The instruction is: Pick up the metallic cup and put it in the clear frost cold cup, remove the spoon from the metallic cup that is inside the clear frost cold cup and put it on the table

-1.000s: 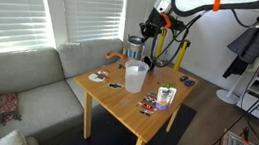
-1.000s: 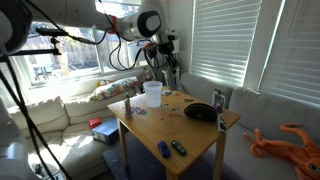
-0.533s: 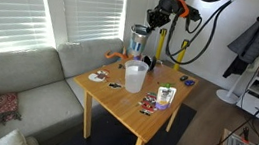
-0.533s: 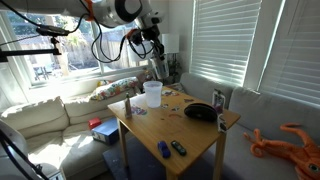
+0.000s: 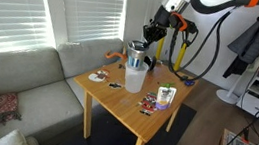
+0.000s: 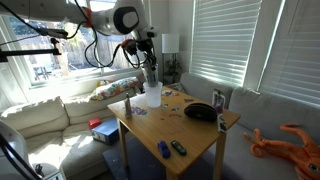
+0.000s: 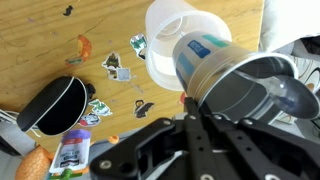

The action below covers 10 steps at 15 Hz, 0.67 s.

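My gripper moves down next until the metallic cup (image 5: 137, 52) sits inside the clear frost cold cup (image 5: 135, 77), then opens, because it still hangs above that cup's rim.
My gripper (image 5: 151, 35) is shut on the rim of the metallic cup (image 5: 137, 52) and holds it tilted just above the clear frost cold cup (image 5: 135, 77). The frosted cup stands upright on the light-wood table (image 5: 125, 104). In an exterior view the gripper (image 6: 150, 60) holds the metal cup (image 6: 152, 76) right over the frosted cup (image 6: 152, 95). In the wrist view the gripper (image 7: 193, 104) grips the metal cup (image 7: 240, 85), with the frosted cup's white rim (image 7: 172, 35) behind it. A shiny piece, perhaps the spoon (image 7: 291, 95), shows inside the metal cup.
A small white printed container (image 5: 166, 95) and stickers lie near the table's front. A black case (image 7: 58, 102) sits on the table. A grey sofa (image 5: 26, 89) runs beside it. Window blinds stand behind.
My gripper has carried the metallic cup toward the frosted cup; it now hangs just over its mouth. The frosted cup has not moved.
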Motion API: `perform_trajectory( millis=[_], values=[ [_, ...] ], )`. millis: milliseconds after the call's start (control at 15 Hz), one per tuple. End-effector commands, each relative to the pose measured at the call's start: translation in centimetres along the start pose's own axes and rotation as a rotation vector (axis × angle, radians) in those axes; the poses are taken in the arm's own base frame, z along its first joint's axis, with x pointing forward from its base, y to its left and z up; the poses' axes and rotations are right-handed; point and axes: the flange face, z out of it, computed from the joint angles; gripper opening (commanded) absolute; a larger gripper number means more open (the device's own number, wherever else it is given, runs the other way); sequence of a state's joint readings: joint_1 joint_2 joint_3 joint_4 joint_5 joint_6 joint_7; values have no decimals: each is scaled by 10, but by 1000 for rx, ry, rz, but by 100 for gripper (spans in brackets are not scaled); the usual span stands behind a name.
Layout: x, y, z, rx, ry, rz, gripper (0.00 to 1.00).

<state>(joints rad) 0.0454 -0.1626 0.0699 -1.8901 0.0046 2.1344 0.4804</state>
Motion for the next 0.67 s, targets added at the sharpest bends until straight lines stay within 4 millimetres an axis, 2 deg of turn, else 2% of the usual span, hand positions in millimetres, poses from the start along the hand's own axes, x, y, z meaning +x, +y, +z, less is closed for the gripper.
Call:
perform_trajectory(
  millis=[0,267,600],
  values=[
    [-4,11,21,-1,-34,15,1],
    [-6,22,53,-10,-98,42,1],
    [-8,31,84,-14,-146,41,1]
  ],
)
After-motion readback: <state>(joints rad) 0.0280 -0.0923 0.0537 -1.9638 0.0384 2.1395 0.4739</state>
